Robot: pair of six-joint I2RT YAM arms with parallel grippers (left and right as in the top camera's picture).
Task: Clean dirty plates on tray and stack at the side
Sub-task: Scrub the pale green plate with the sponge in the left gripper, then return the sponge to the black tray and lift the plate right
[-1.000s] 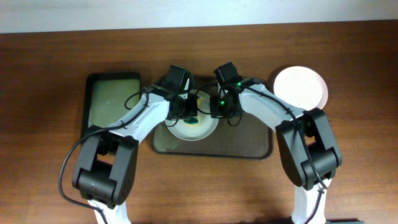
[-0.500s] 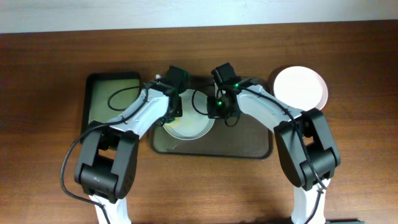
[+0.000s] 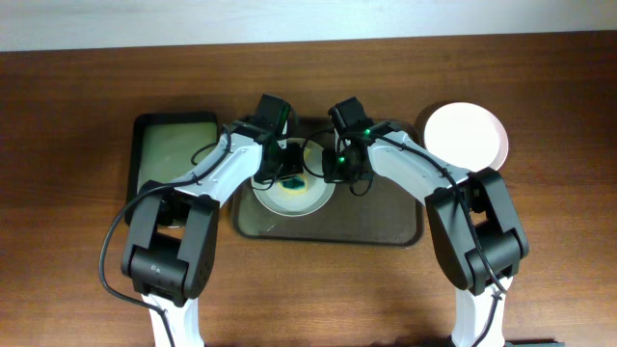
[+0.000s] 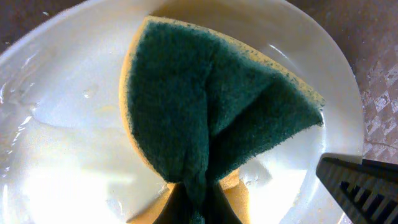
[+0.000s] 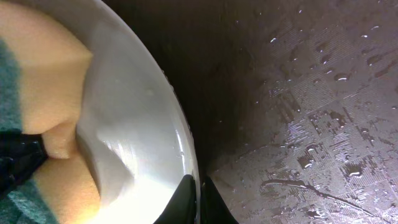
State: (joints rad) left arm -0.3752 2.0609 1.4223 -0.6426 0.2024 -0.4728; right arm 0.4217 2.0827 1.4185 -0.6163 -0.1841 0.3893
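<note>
Next, my left gripper will lift up, move left in the overhead view and lower to release the sponge (image 4: pixel 211 106) onto the black tray's greenish inside, since it lies bare.
A white plate (image 3: pixel 294 196) lies on the dark brown tray (image 3: pixel 376 224), at its left half. My left gripper (image 3: pixel 289 173) is shut on a folded yellow-and-green sponge (image 4: pixel 211 106) pressed on the wet plate (image 4: pixel 68 112). My right gripper (image 3: pixel 333 166) is shut on the plate's right rim (image 5: pixel 186 149), one finger inside, one outside; the sponge shows at the left of the right wrist view (image 5: pixel 43 112). A second white plate (image 3: pixel 466 134) sits on the table right of the tray. A third plate is not in view.
A smaller black tray with a greenish inside (image 3: pixel 174 154) stands left of the brown tray. The brown tray's wet patterned floor (image 5: pixel 311 124) shows to the right of the held plate. My right finger tip (image 4: pixel 360 183) shows at the plate's edge.
My left gripper with the sponge slid left across the plate, then back toward its middle. The right gripper has held the rim still.
</note>
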